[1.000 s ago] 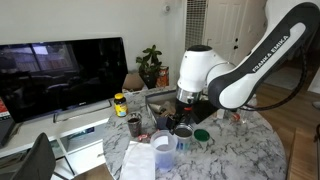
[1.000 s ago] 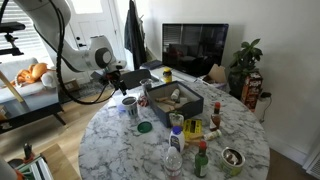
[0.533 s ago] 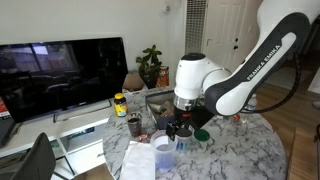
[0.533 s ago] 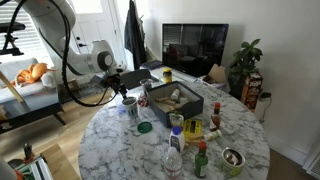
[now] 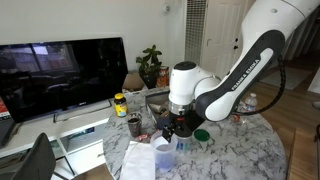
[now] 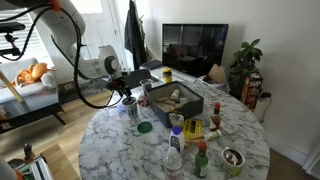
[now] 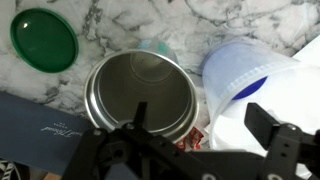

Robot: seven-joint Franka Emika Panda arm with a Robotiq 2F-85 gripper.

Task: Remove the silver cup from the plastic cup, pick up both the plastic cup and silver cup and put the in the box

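The silver cup and the white and blue container are below my gripper, between its open fingers. My gripper will move down next and close on their rims, which are side by side.
The silver cup [image 7: 138,90] stands upright on the marble table, seen from above in the wrist view. The plastic cup [image 7: 153,46] shows to the right of it, so it stands beside that cup. My gripper [image 7: 200,116] is open right above them: one finger is over the silver cup's near rim, the other over a white and blue container [image 7: 250,75]. In both exterior views the gripper [image 5: 180,126] [image 6: 127,96] hangs low over the cups [image 6: 131,107]. The box [image 6: 192,108] stands beside them with items inside.
A green lid [image 7: 45,38] [image 6: 143,127] lies near the cups. A dark cup [image 5: 134,126], a white bag [image 5: 140,160], a yellow-lidded jar [image 5: 120,104], a water bottle [image 6: 175,152], a sauce bottle [image 6: 202,160] and a metal bowl [image 6: 232,158] crowd the round table.
The arm has come down and shifted over the cups; the gripper now sits lower, just above the silver cup. The cups have not moved.
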